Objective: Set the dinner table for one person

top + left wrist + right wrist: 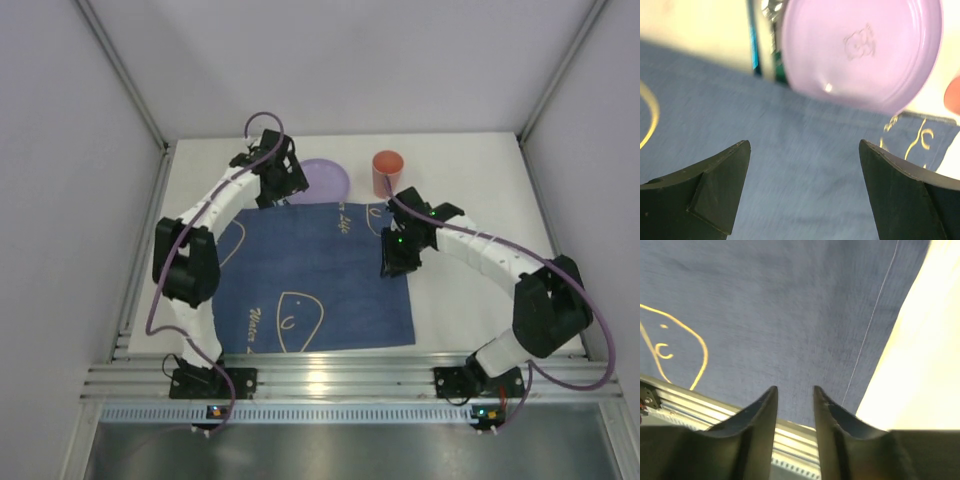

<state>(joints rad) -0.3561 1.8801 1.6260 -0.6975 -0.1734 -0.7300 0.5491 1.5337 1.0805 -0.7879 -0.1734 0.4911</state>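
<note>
The plate still lies beyond the spread fingers of the open left gripper, so the robot will bring that gripper outward and down onto the lilac plate's rim [784, 50] beside the cutlery.
The white dinner table [470, 185] carries a dark blue cloth [320, 280] with pale line drawings. A lilac plate [328, 178] lies at the cloth's far edge, and a red cup [387, 172] stands to its right. My left gripper [278, 190] hovers over the cloth's far left corner, open wide and empty [802, 142]. In the left wrist view the plate [860, 50] is just ahead, beyond the cloth [790, 125]. My right gripper [393, 262] hangs above the cloth's right edge, slightly open and empty [794, 388] over the cloth [790, 300].
Silver items with blue and green parts, perhaps cutlery [765, 35], lie left of the plate. The cup's edge [954, 95] shows at the right of the left wrist view. An aluminium rail [330, 375] runs along the near edge. Grey walls enclose the table.
</note>
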